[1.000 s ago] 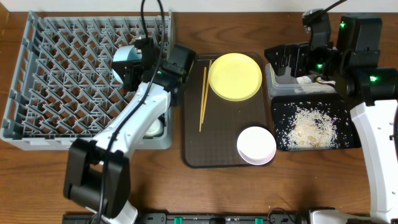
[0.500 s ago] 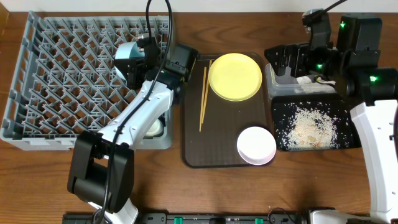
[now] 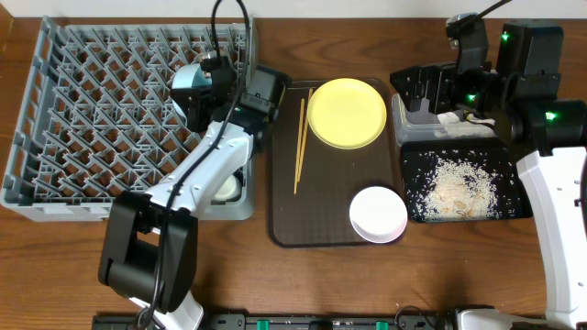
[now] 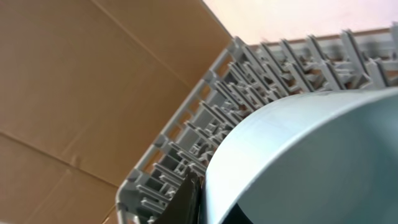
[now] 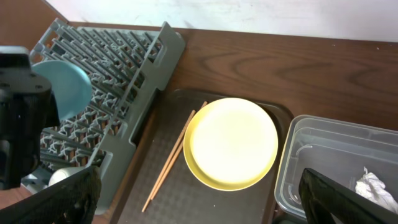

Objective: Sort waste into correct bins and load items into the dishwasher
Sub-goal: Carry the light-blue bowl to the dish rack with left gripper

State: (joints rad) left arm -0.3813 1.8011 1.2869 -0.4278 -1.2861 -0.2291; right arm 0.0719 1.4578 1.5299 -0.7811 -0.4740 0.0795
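Note:
The rack's wires by the brown tray are empty below my left gripper, so next it needs to lower the light blue bowl onto them and let go of the bowl's rim.
My left gripper (image 3: 204, 96) is shut on the light blue bowl (image 3: 186, 84) and holds it tilted over the grey dish rack (image 3: 92, 110). In the left wrist view the bowl (image 4: 311, 155) fills the lower right, against the rack's pegs (image 4: 249, 81). A small white cup (image 3: 226, 189) sits in the rack's near right corner. The yellow plate (image 3: 347, 112), chopsticks (image 3: 299, 147) and white bowl (image 3: 378, 214) lie on the brown tray (image 3: 321, 220). My right gripper (image 3: 426, 90) is open and empty, above the clear tub (image 3: 404, 124) that holds the white tissue (image 3: 454, 116). No wrapper shows.
The black tray (image 3: 523, 206) with scattered rice (image 3: 459, 183) lies in front of the tub. The right wrist view shows the plate (image 5: 233, 143), chopsticks (image 5: 174, 155), tub (image 5: 323, 162), tissue (image 5: 373, 183) and the left arm (image 5: 22, 118) over the rack (image 5: 124, 62).
My left gripper has shifted the blue bowl slightly up and right over the rack. The right arm has not moved.

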